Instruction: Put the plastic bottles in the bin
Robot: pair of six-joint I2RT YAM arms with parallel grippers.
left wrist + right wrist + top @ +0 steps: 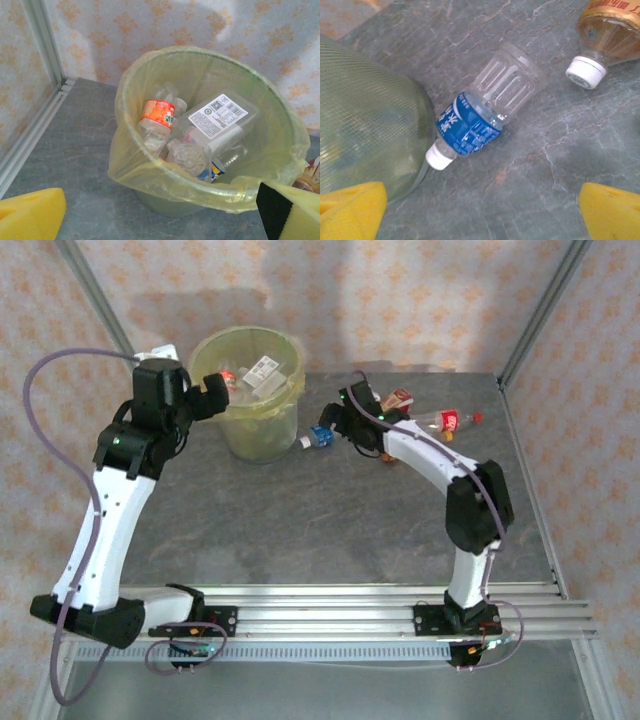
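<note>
My right gripper will turn and go down onto the blue-labelled bottle.
The bin point(251, 390), lined with a yellow-green bag, stands at the back left and holds several plastic bottles, one with an orange label point(157, 114). My left gripper point(214, 395) hovers by the bin's left rim point(165, 176), open and empty, its yellow pads point(30, 215) spread wide. A clear bottle with a blue label point(480, 117) lies on its side, its white cap against the bin's wall point(365, 135). My right gripper point(482, 215) is open just above and in front of this bottle point(320, 437), touching nothing.
An amber-filled bottle with a white cap point(607, 35) lies right of the blue one. A red-labelled bottle point(450, 421) and another bottle point(400, 398) lie at the back right. Metal frame posts stand at the table's back corners.
</note>
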